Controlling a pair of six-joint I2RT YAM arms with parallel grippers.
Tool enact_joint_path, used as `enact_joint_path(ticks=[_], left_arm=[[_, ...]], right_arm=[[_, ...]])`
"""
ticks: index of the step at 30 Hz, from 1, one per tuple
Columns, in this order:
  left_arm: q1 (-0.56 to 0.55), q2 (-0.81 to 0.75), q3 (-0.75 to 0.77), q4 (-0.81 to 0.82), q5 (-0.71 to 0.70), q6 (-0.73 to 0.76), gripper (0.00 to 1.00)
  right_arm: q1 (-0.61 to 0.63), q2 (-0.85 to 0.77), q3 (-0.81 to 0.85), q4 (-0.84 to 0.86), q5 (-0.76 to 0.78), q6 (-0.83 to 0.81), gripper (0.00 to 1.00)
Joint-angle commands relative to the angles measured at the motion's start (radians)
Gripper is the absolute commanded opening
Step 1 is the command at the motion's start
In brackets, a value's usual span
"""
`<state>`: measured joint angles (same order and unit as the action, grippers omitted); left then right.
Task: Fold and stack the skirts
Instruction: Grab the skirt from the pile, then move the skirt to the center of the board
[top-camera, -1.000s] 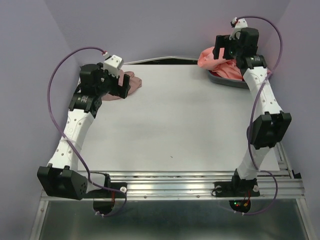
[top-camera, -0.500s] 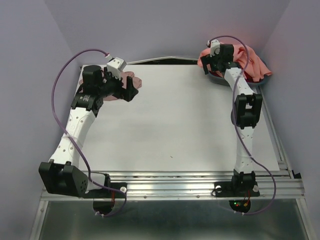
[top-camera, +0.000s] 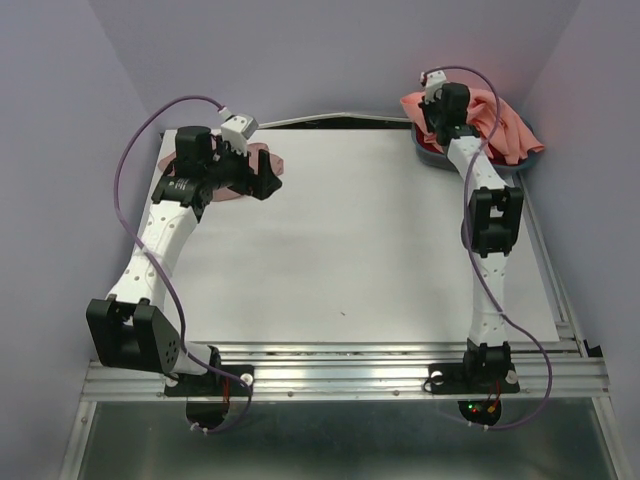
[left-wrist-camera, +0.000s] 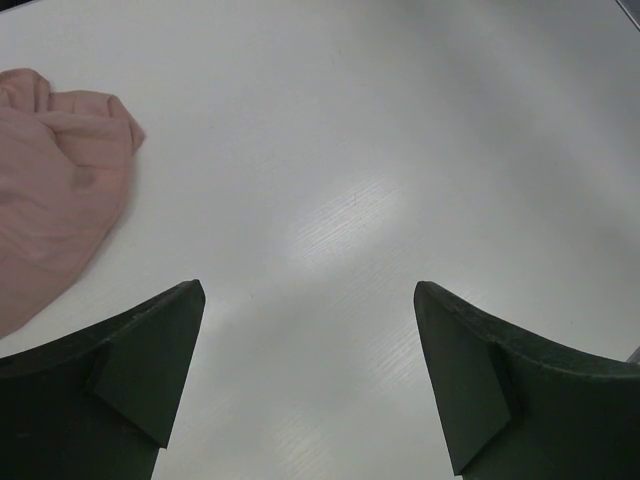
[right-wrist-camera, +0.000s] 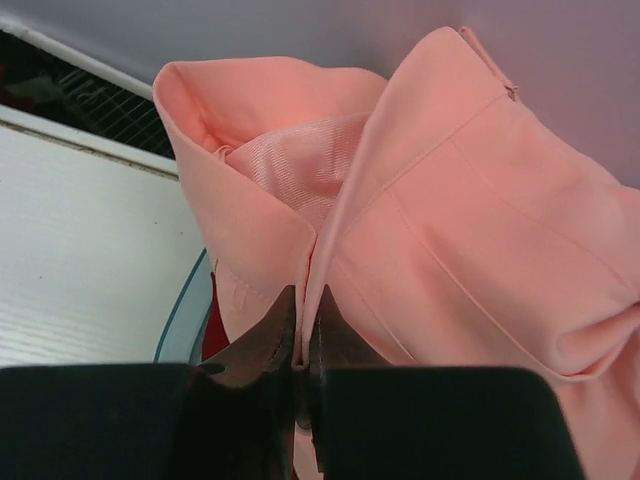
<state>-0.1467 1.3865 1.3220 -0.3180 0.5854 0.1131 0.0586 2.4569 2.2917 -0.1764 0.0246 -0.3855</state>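
Note:
My right gripper should lift the fold, carry it back and to the left in the top view, then lower and release it on the bare tabletop there.
The dusty mauve-pink skirt (top-camera: 226, 190) lies bunched at the table's far left, partly under my left arm. In the left wrist view it fills the left edge (left-wrist-camera: 55, 180). My left gripper (top-camera: 265, 178) hovers just right of it, open with only bare table between its fingers (left-wrist-camera: 310, 300). The salmon-coral skirt (top-camera: 505, 125) is heaped in a bin at the far right corner. My right gripper (top-camera: 437, 128) is shut on a raised fold of that skirt (right-wrist-camera: 480, 200), and the fabric is pinched between the fingertips (right-wrist-camera: 305, 300).
The grey-blue bin (top-camera: 428, 155) holds the coral skirt, and its rim (right-wrist-camera: 185, 300) shows beside the white table (top-camera: 350, 240). Purple walls close in on three sides. A dark slot runs along the table's far edge (right-wrist-camera: 90, 100).
My right arm stretched out to the bin and its jaws closed on the coral skirt's fold. My left arm shifted slightly, staying open beside the mauve skirt.

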Motion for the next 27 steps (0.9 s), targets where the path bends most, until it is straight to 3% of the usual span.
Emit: enact_joint_path(ticks=[1,15,20,23,27], left_arm=[[-0.002,-0.049,0.031,0.02,0.014,-0.01,0.99],[0.048,-0.086,0.028,0.01,-0.01,-0.046,0.99],[0.065,-0.115,0.014,0.026,-0.009,-0.059,0.99],[0.078,-0.129,0.006,0.039,-0.006,-0.069,0.99],[0.087,-0.144,-0.012,0.051,-0.01,-0.066,0.99]], right_arm=[[-0.005,-0.159,0.045,0.164,0.098,-0.004,0.01],[-0.005,-0.542,0.043,0.4,-0.015,0.074,0.01],[-0.005,-0.653,0.055,0.41,-0.213,0.261,0.01],[-0.005,-0.731,-0.024,0.407,-0.404,0.362,0.01],[0.016,-0.834,-0.187,0.368,-0.528,0.41,0.01]])
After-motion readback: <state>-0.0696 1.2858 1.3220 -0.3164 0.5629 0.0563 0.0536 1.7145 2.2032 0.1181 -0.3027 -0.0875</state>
